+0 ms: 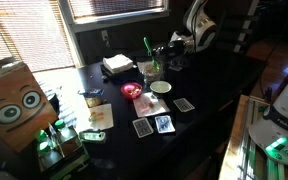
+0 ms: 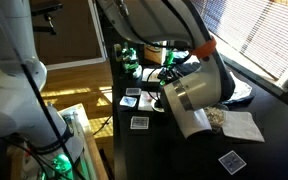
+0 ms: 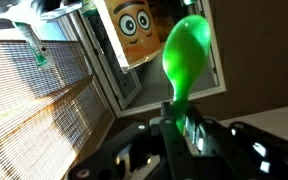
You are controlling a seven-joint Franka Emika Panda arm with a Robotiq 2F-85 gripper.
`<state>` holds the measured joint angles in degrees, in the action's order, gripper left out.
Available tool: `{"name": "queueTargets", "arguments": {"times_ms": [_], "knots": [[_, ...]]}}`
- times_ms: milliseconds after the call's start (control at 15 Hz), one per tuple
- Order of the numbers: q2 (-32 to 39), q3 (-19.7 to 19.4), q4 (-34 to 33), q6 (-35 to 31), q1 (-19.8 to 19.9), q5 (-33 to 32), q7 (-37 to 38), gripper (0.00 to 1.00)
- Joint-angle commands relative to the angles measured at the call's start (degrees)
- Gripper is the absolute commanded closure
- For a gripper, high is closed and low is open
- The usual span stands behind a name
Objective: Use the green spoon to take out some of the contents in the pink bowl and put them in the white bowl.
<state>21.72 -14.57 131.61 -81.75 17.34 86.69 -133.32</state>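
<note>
My gripper turns to point downward next, lowers to the tabletop beside the pink bowl [image 1: 131,91] and releases the spoon, since that spot lies below my gripper.
My gripper [image 3: 180,110] is shut on the handle of the green spoon [image 3: 187,58]. In the wrist view the spoon's bowl sticks straight out past the fingertips, and I cannot tell whether it carries anything. In an exterior view the green spoon [image 1: 147,46] points upward from the gripper [image 1: 159,60], above the back of the dark table. The pink bowl [image 1: 131,91] sits near the table's middle. The white bowl [image 1: 160,87] lies just to its right. Both bowls are below the gripper and apart from it. Neither bowl shows in the wrist view.
A clear glass container [image 1: 149,70] stands just behind the bowls, with a square white stack [image 1: 118,64] further back. Playing cards [image 1: 184,104] lie on the table's front part. A cardboard box with cartoon eyes [image 1: 14,105] stands at the left. Window blinds [image 3: 44,100] fill the wrist view's left.
</note>
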Motion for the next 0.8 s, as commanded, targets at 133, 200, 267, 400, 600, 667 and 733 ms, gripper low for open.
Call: {"name": "queueTargets", "arguments": {"times_ms": [133,200,267,400,600,667,733], "knots": [[0.4,-0.2,-1.4,-1.6,-1.4,1.6,0.3,0.96],[-0.2,-0.1,-1.4,-3.5,-2.1,1.9,0.6,0.96],[-0.8,0.0,-1.4,-6.0,-3.0,1.7,1.0,0.96],[-2.2,0.3,-1.5,-11.1,-5.0,0.9,1.6,0.96],[-4.1,1.1,-2.0,-20.4,-8.3,-0.5,3.7,0.96],[-4.4,1.6,-2.3,-22.5,-9.0,-0.9,4.4,0.96],[-4.9,2.0,-2.5,-25.4,-10.0,-1.2,5.2,0.96]]}}
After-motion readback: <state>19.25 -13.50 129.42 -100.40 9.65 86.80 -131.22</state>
